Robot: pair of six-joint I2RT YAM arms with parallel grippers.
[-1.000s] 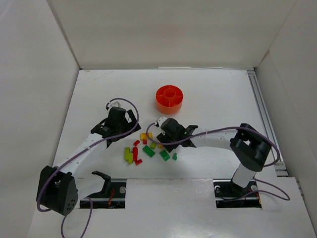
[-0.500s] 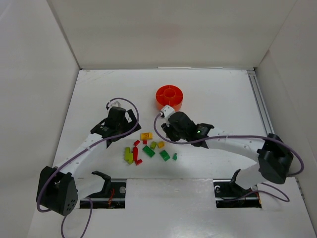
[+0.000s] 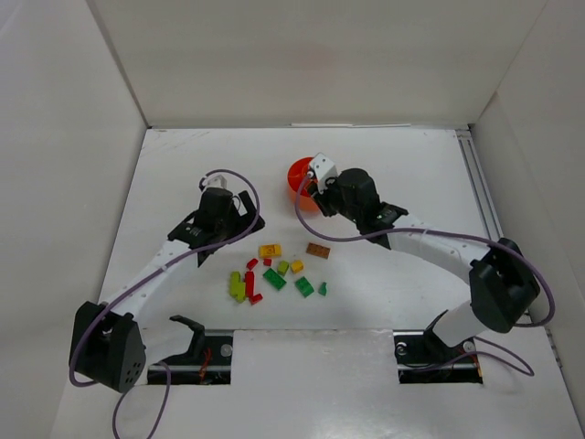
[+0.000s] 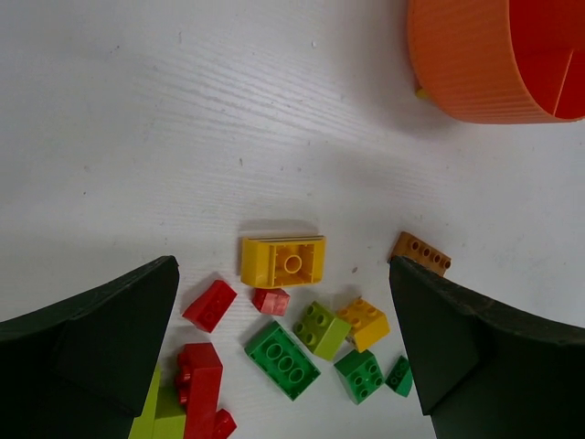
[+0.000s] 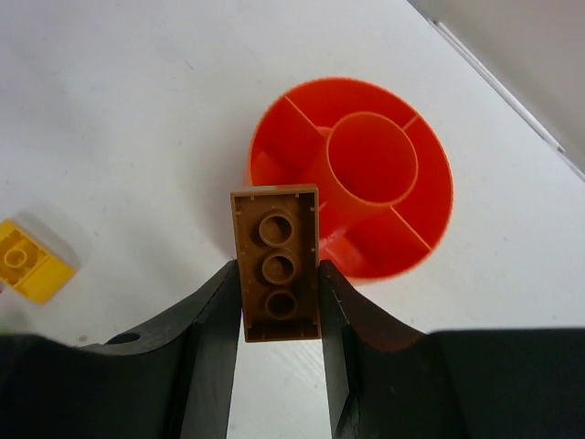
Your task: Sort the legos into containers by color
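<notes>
The brown brick hangs by the dish's rim, with the dish's inside below and outward. My right gripper will next carry it out and down and release it.
The orange dish (image 3: 296, 174) stands at the middle back, empty in the right wrist view (image 5: 347, 84). My right gripper (image 3: 315, 187) is shut on a brown brick (image 5: 279, 265) and holds it over the dish's near-left rim. The loose legos lie in front: a yellow brick (image 3: 270, 250), red bricks (image 3: 249, 282), green bricks (image 3: 274, 278), lime bricks (image 3: 237, 287) and a second brown brick (image 3: 318, 250). My left gripper (image 3: 228, 224) hovers open and empty above the pile (image 4: 281, 265), with the yellow brick (image 4: 283, 261) between its fingers (image 4: 101, 338).
The dish's wall shows at the top right of the left wrist view (image 4: 484, 64). A small yellow brick (image 5: 27, 261) lies left of the right gripper. White walls close in the table on the left, back and right. A metal rail (image 3: 484, 210) runs along the right side.
My right gripper has lifted from the pile and moved back to the dish with the brown brick in it, uncovering the second brown brick. My left gripper has shifted slightly towards the back.
</notes>
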